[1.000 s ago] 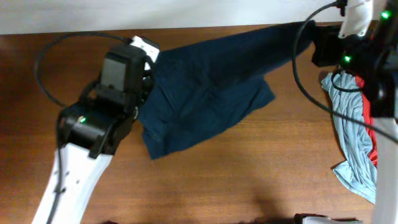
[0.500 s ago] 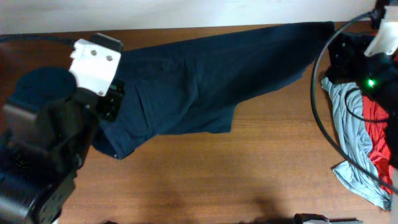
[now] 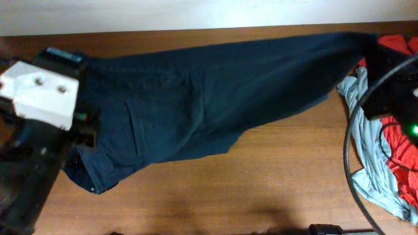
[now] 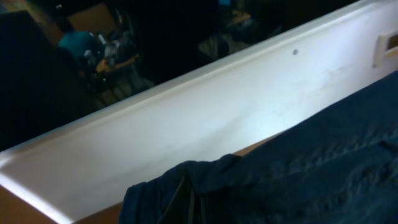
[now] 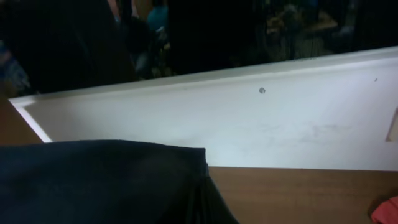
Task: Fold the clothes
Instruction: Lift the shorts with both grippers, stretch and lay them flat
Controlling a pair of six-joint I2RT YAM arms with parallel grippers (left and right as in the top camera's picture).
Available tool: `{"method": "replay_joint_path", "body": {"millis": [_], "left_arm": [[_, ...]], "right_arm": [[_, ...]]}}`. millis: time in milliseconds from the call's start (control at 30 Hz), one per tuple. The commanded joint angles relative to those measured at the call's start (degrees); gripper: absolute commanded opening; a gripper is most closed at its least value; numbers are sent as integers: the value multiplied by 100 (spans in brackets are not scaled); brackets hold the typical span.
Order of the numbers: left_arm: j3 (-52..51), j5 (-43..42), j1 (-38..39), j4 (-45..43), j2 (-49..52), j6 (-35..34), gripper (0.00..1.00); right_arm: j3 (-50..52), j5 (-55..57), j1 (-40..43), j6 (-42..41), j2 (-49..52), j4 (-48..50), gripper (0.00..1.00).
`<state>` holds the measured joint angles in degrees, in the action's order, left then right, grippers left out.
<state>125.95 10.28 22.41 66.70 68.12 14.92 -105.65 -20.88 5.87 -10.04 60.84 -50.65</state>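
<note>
The navy garment's bunched edge is above the table, so my left gripper needs to go down and outward toward the wood along the white wall [image 3: 134,45] [image 4: 252,147], with hardly any sideways movement.
The navy garment [image 3: 215,91] of the clothes is stretched in a long band across the back of the table, from the left arm to the right arm. In the left wrist view my left gripper [image 4: 189,208] is shut on a bunched edge of this garment [image 4: 311,162]. The right wrist view shows my right gripper [image 5: 205,196] shut on the other end [image 5: 106,180], where the cloth gathers into folds. From overhead both sets of fingers are hidden under the wrists. A red tee [image 3: 400,147] and a light grey-blue garment [image 3: 367,140] lie heaped at the right edge.
A white wall [image 3: 196,13] runs along the table's back edge. The left arm's white housing [image 3: 39,94] looms large at the left. Black cables [image 3: 356,176] loop over the heap at the right. Bare wooden tabletop [image 3: 228,189] shows in front of the navy garment.
The two arms have drawn apart, the left one leftward and up toward the camera, the right one rightward. The navy garment has been pulled from a crumpled shape into a long stretched band.
</note>
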Motion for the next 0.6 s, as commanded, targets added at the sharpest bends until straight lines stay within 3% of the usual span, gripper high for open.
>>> {"method": "replay_joint_path", "body": {"millis": [0, 300, 567], "left_arm": [[136, -7, -81, 144, -35, -463, 0], [133, 22, -83, 826, 538, -855, 0], [133, 883, -227, 1043, 2146, -1108, 0]], "right_arm": [[-127, 326, 92, -260, -177, 35, 4], [-240, 306, 90, -614, -114, -59, 4], [-236, 98, 90, -695, 1115, -468, 4]]}}
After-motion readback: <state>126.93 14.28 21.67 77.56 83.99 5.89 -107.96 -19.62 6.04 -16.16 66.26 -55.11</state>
